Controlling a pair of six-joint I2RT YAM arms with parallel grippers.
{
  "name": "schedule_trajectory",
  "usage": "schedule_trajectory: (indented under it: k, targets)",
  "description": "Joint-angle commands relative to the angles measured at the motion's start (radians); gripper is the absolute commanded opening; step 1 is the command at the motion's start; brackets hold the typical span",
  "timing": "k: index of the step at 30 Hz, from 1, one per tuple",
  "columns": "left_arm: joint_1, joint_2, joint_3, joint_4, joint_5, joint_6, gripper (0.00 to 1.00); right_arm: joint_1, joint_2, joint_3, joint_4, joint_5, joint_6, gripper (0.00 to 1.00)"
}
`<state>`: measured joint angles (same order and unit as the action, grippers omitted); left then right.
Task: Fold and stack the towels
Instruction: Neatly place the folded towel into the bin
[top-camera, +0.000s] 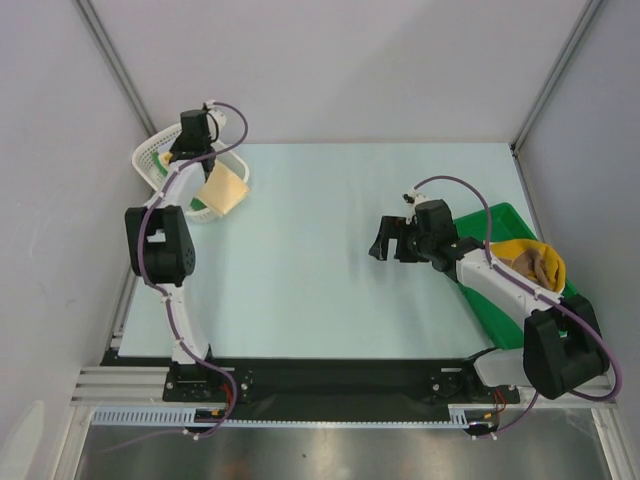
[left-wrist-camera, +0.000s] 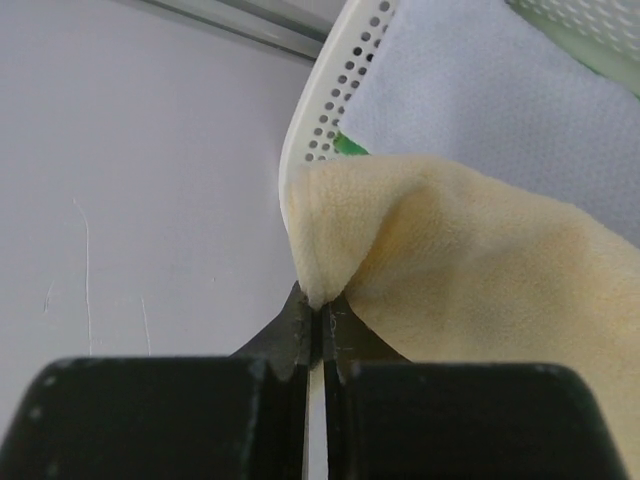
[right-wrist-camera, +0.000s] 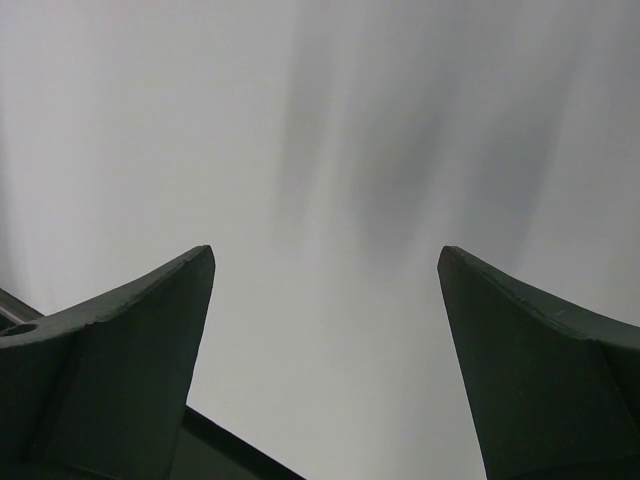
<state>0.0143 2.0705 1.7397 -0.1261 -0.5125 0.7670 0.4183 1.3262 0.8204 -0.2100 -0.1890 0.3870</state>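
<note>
The pale blue towel (left-wrist-camera: 470, 80) is below my left gripper and outward of it, so my left gripper will next move outward and down, stack the yellow corner over that towel and let go.
My left gripper (top-camera: 207, 168) is shut on a corner of a pale yellow towel (top-camera: 224, 188) and holds it above the white perforated basket (top-camera: 150, 155) at the far left. In the left wrist view the jaws (left-wrist-camera: 322, 318) pinch the yellow towel (left-wrist-camera: 470, 270), with a pale blue towel (left-wrist-camera: 470, 80) and the basket rim (left-wrist-camera: 335, 90) below it. My right gripper (top-camera: 390, 240) is open and empty above the table's right middle; its fingers (right-wrist-camera: 150, 330) frame only bare table top. A mustard and brown towel (top-camera: 530, 262) lies in the green tray (top-camera: 500, 215).
The pale green table top (top-camera: 330, 250) spreads between the two arms. Grey enclosure walls stand at the back and both sides. The green tray sits at the right edge under my right arm.
</note>
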Motion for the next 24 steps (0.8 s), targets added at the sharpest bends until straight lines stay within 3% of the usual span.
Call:
schedule_trajectory:
  k: [1, 9, 14, 19, 20, 22, 23, 24]
  targets:
    - [0.041, 0.074, 0.116, 0.121, 0.023, 0.028, 0.0, -0.004, 0.016, 0.043, 0.031, -0.003, -0.02, 1.0]
    - [0.07, 0.256, 0.279, 0.203, 0.104, 0.091, 0.0, -0.009, 0.04, 0.065, 0.018, 0.002, -0.03, 1.0]
    - [0.095, 0.417, 0.53, 0.143, 0.131, 0.089, 0.0, -0.009, 0.102, 0.083, 0.027, 0.011, -0.036, 1.0]
    - [0.111, 0.48, 0.595, 0.171, 0.128, 0.08, 0.0, -0.01, 0.168, 0.105, 0.041, 0.002, -0.034, 1.0]
    - [0.113, 0.484, 0.593, 0.198, 0.118, 0.081, 0.05, -0.01, 0.189, 0.111, 0.041, -0.004, -0.036, 1.0]
    - [0.11, 0.478, 0.537, 0.262, 0.059, 0.129, 0.26, -0.01, 0.2, 0.118, 0.04, -0.007, -0.034, 1.0]
    - [0.108, 0.47, 0.509, 0.317, 0.04, 0.144, 0.53, -0.01, 0.203, 0.118, 0.038, -0.004, -0.036, 1.0]
    - [0.105, 0.459, 0.47, 0.33, 0.028, 0.158, 0.63, -0.01, 0.2, 0.12, 0.038, -0.003, -0.034, 1.0]
